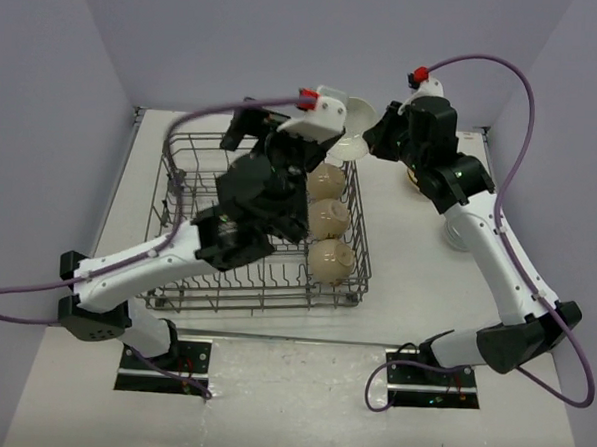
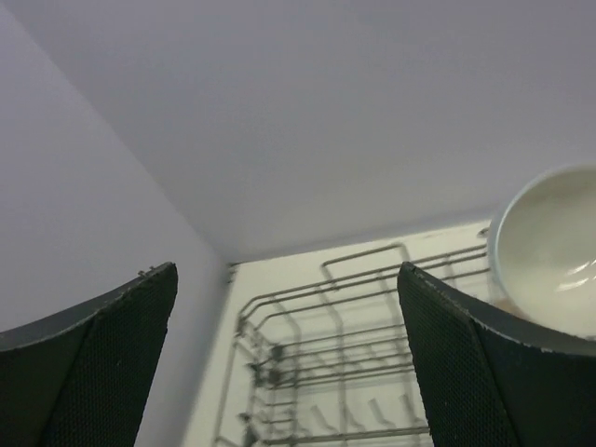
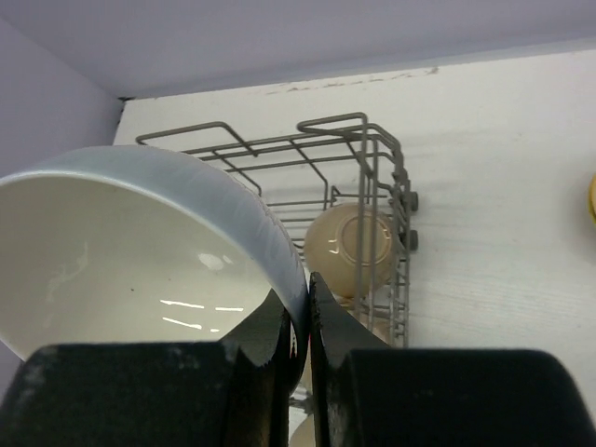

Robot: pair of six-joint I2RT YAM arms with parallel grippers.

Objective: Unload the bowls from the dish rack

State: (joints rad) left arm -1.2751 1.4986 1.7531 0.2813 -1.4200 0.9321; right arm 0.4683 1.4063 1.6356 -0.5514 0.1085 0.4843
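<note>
The robot will next move its right gripper back, to the right in the top view and down to the stack of white bowls on the table to let go, as the white bowl it holds is clear of the rack (image 1: 185, 193).
The grey wire dish rack (image 1: 185, 193) stands left of centre and holds three beige bowls in its right column: (image 1: 328, 180), (image 1: 329, 218), (image 1: 331, 262). My right gripper (image 1: 376, 139) hovers at the rack's far right corner. It is shut on the rim of a white bowl (image 1: 360, 115), held clear above the rack. The right wrist view shows its fingers (image 3: 309, 279) pinching that rim (image 3: 270, 242), with a beige bowl (image 3: 358, 244) below. My left gripper (image 1: 245, 128) is open and empty above the rack's far side (image 2: 289, 279).
A yellow bowl (image 1: 417, 180) and a stack of white bowls (image 1: 458, 235) sit on the table right of the rack, partly hidden under my right arm. The booth walls close off the table at the back and sides. My left arm lies across the rack.
</note>
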